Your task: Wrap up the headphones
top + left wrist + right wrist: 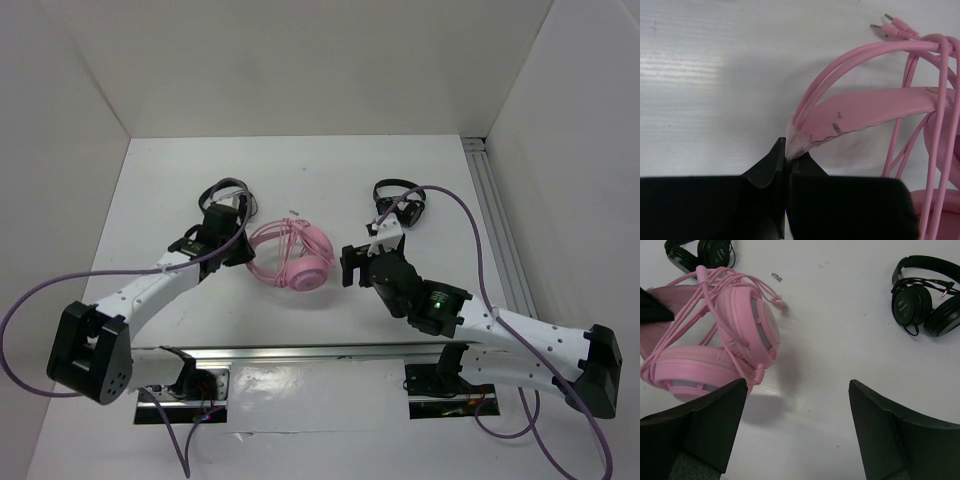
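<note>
The cable already wraps the earcups, so the left gripper should next move the headband's end it holds outward and down onto the table between the black headphones.
The pink headphones hang from my left gripper above the table's middle, their thin pink cable looped around the headband and earcups. In the left wrist view the headband runs right from my jaws, with the cable plugs at the top. My left gripper is shut on the headband's end. In the right wrist view the earcups sit upper left with cable wound over them. My right gripper is open and empty just right of the headphones, its fingers wide apart above bare table.
One pair of small black headphones lies behind the left gripper, and shows in the right wrist view. A second black pair lies behind the right arm, also in the right wrist view. White walls enclose the table; a rail runs along the right.
</note>
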You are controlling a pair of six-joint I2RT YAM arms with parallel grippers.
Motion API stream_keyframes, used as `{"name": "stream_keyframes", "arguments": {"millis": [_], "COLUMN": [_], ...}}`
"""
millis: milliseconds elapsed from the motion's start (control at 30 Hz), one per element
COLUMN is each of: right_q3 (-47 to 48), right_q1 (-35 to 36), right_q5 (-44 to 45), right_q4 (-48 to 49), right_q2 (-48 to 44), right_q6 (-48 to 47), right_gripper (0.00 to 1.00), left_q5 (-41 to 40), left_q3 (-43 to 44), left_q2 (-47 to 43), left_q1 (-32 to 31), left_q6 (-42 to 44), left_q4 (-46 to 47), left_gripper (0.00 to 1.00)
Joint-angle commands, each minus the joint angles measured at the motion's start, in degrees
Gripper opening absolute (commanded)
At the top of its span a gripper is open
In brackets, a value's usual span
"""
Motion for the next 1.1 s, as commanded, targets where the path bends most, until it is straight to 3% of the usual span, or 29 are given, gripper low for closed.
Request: {"name": "stream_keyframes", "arguments": {"millis": [0,233,467,700,867,1067], "right_q3": [-0.6,-1.2,-0.6,1.2,3.1,3.1], "right_q1": [-0.2,-0.2,-0.2,-0.2,0.3,0.3], "right_q5": [1.5,1.0,1.0,1.5,0.4,0.4], "right_q4": [3.6,4.2,3.6,-0.7,-3.5,-5.0], "right_q2": [-0.1,1.7,1.7,-2.1,-4.8,-5.3], "right_q6": [1.2,1.2,0.7,1.8,1.8,1.8], "right_gripper": [0.90,0.90,0.90,0.90,0.90,0.90], "left_q5": [2.6,4.3,5.1,5.1,4.4,4.4], "left_q3": [5.9,13.8,23.9,28.4,36.9,38.0], "left_q2": [3.0,11.8,26.8,33.6,41.4,45.1], "left_q1": [0.2,-0.3,-1.0,-0.4,-0.4,1.5], "left_q6": [-0.8,2.9,4.8,3.0,6.8,6.8], "left_q4": [10.5,12.9,9.6,11.3,8.3,9.0], "left_gripper": [0.00,0.00,0.00,0.00,0.00,0.00]}}
